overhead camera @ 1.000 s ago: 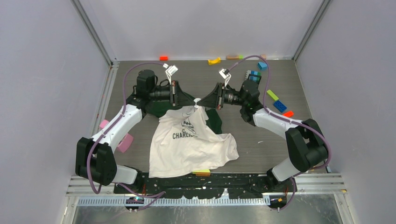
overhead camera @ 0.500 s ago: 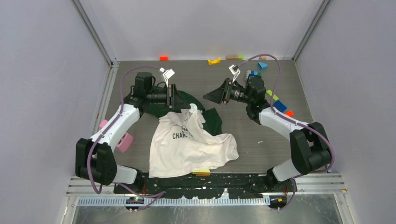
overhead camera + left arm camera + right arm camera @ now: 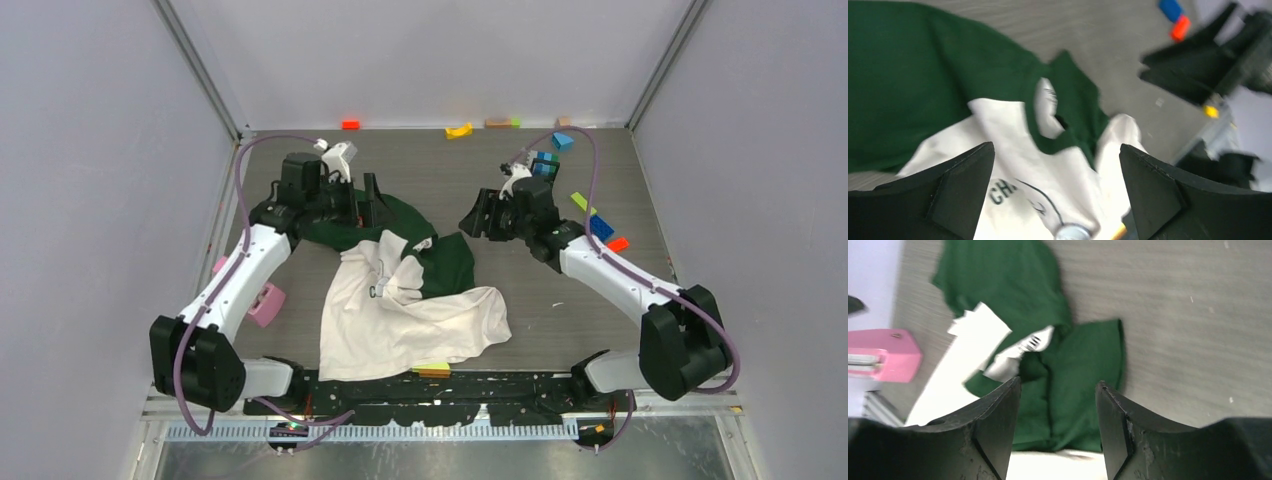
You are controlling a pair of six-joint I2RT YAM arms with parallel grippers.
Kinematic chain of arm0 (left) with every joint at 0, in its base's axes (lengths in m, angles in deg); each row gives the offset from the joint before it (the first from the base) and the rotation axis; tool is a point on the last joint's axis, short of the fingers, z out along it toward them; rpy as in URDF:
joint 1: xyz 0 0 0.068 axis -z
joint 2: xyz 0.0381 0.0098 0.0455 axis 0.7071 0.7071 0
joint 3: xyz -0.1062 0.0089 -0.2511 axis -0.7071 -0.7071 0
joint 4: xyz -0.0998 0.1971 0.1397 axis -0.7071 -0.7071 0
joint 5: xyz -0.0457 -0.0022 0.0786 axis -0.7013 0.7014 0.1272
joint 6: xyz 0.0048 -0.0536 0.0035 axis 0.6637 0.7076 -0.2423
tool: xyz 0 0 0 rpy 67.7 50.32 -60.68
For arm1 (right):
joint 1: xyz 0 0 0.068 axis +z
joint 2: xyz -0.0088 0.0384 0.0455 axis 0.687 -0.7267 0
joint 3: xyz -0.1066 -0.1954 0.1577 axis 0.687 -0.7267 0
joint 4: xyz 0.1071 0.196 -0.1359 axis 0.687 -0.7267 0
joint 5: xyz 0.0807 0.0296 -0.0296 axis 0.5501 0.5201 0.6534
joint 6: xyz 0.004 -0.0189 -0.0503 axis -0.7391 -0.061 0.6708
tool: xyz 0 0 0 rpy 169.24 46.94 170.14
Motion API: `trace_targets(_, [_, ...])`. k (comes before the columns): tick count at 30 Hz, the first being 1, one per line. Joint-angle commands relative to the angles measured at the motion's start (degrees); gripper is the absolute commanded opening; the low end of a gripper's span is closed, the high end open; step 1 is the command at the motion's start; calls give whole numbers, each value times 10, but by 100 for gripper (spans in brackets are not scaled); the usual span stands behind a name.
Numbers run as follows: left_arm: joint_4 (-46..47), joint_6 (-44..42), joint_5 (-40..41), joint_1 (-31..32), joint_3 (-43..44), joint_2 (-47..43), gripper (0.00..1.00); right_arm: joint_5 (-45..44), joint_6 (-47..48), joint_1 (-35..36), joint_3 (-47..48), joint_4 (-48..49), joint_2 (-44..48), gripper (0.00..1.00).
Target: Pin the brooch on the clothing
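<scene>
Next, my right gripper moves back and down onto the green sleeve's outer edge (image 3: 470,256) (image 3: 1121,360) and closes on the sleeve's cloth, since that edge lies uncovered beside bare table.
The clothing (image 3: 400,320) lies crumpled mid-table, white body toward me, dark green sleeves (image 3: 447,262) behind it. In the left wrist view its green collar (image 3: 1035,112) and part of the black print (image 3: 1003,192) show. A small round greyish part of the shirt's printed drawing shows on the white cloth at the bottom edge; it is blurred. My left gripper (image 3: 368,200) (image 3: 1056,147) hovers open over the collar, holding nothing. My right gripper (image 3: 478,218) (image 3: 1058,382) is open above a green sleeve (image 3: 1073,385), also holding nothing.
A pink block (image 3: 262,300) (image 3: 883,357) sits left of the shirt. Coloured toy blocks lie along the back wall (image 3: 458,130) and at the right (image 3: 600,227). A yellow block (image 3: 434,371) peeks from under the shirt's near hem.
Both grippers opened, let go of the lifted collar region and drew apart, the left going left, the right going right. The shirt sagged back onto the table.
</scene>
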Motion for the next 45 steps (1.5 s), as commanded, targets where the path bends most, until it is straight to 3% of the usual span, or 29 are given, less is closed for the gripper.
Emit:
trace_targets(1, [-30, 23, 223, -2, 28, 53, 100, -128, 6, 47, 7, -106, -23, 62])
trace_targets(11, [52, 20, 215, 41, 128, 255, 100, -154, -29, 81, 5, -73, -132, 61])
trace_targets(19, [-44, -69, 366, 133, 282, 394, 100, -176, -22, 84, 0, -70, -169, 59])
trace_targets(23, [-84, -82, 395, 163, 320, 436, 100, -163, -26, 87, -7, -60, -176, 57])
trace_targets(27, [-86, -63, 369, 167, 317, 456, 100, -142, -34, 87, -13, -39, -180, 51])
trace_targets(30, [-86, -54, 350, 167, 313, 473, 98, -140, -37, 87, -13, -28, -183, 37])
trace_targets(31, [-86, -52, 350, 167, 312, 478, 91, -144, -36, 86, -13, -28, -182, 29])
trace_targets(33, [-83, -51, 363, 166, 304, 479, 67, -157, -30, 82, -9, -34, -178, 15])
trace_targets(34, [-77, -50, 375, 165, 298, 477, 44, -163, -27, 79, -5, -41, -174, 11])
trace_targets(35, [-71, -47, 389, 162, 290, 473, 28, -179, -21, 71, 3, -46, -172, 4])
trace_targets(37, [-54, -42, 415, 151, 267, 456, 3, -217, -9, 50, 20, -80, -163, 1])
trace_targets(45, [54, 0, 443, 15, 125, 295, 0, -517, 66, -81, 119, -148, -140, 1])
